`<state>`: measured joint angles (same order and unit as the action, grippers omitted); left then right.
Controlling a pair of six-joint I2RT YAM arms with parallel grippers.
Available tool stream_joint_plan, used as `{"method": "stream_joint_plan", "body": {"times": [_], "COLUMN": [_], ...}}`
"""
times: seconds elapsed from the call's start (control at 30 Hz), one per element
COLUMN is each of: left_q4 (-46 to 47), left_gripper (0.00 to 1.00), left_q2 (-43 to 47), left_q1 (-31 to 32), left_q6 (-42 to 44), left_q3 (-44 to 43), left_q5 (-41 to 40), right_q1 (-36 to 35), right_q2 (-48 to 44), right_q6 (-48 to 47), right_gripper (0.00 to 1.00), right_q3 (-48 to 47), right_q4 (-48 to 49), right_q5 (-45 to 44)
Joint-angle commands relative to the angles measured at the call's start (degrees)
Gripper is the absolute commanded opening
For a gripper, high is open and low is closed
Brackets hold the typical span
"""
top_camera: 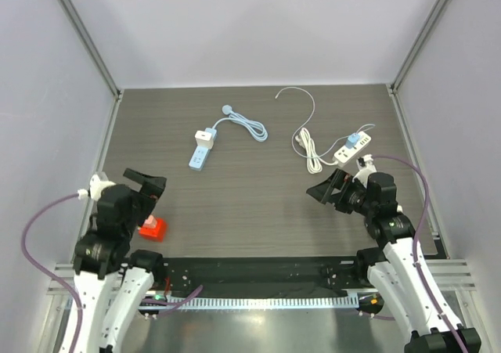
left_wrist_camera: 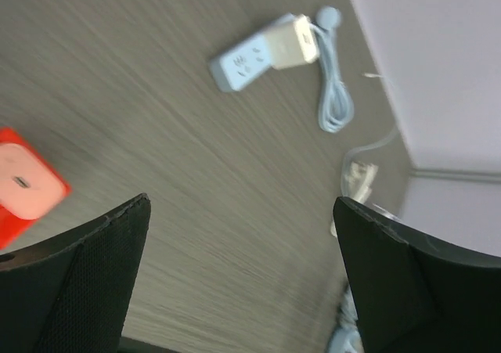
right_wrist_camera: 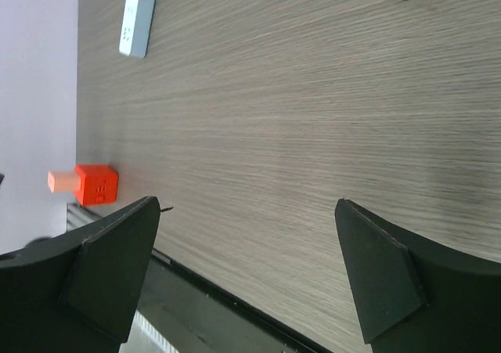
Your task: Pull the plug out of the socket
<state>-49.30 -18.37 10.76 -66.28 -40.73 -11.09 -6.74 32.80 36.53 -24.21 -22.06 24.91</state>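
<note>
The pink top sticks out of the red block. I will move my left gripper back and down, tilt it downward, and close it on the sides of the pink top.
A light blue socket strip (top_camera: pixel 198 157) lies flat at the back left of the table. A white plug (top_camera: pixel 205 137) is seated in its far end, and a light blue cable (top_camera: pixel 249 126) trails from it. The left wrist view shows the same strip (left_wrist_camera: pixel 239 65) and plug (left_wrist_camera: pixel 293 41) far ahead. At the back right, a white socket strip (top_camera: pixel 351 149) carries a small blue plug (top_camera: pixel 354 140). My left gripper (top_camera: pixel 147 184) is open and empty at the near left, well short of the blue strip. My right gripper (top_camera: pixel 327 187) is open and empty, just in front of the white strip.
A red block with a pink top (top_camera: pixel 153 228) stands on the table next to my left gripper. A coiled white cable (top_camera: pixel 308 148) and a loose thin white wire (top_camera: pixel 297 95) lie at the back right. Grey walls enclose the table on three sides.
</note>
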Motion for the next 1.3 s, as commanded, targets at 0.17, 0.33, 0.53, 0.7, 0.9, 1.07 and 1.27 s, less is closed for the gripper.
{"method": "stream_joint_plan", "body": {"times": [0.17,0.33,0.53,0.7,0.9,1.07,1.27], "left_q4": [-26.3,-37.8,-33.1,-30.9,-32.3,-30.4,-32.2], "left_gripper": [1.0,1.0,0.99,0.9,0.82,0.76,0.69], "left_q2": [-29.9,-38.7,-36.3,-35.5,-36.7,-37.8,-39.6], "left_q1": [0.1,0.0,-0.8,-2.0,-2.7,-3.1,-3.5], "left_q6": [6.1,-0.8,-5.2,-7.5,-10.7,-10.8,-10.7], "left_q3": [-21.3,-25.6,-17.7,-14.3,-11.4,-9.6,-9.6], "left_q5": [-17.6,-21.8,-17.8,-17.8,-17.0,-16.5,-21.3], "right_q1": [-2.6,-11.6,-23.8,-38.1,-52.2,-59.8,-64.9], "right_q2": [-0.3,1.8,8.4,16.4,30.1,43.5,55.5], "right_q6": [-4.0,-2.0,0.0,-0.4,-0.5,-2.9,-9.6], "right_gripper": [1.0,1.0,1.0,1.0,1.0,1.0,1.0], "right_q3": [-1.5,-2.4,-5.1,-7.0,-10.2,-15.0,-21.7], "right_q4": [3.0,5.9,11.0,18.0,29.4,40.8,53.2], "right_q5": [6.0,1.7,-6.5,-15.5,-24.6,-28.2,-30.8]}}
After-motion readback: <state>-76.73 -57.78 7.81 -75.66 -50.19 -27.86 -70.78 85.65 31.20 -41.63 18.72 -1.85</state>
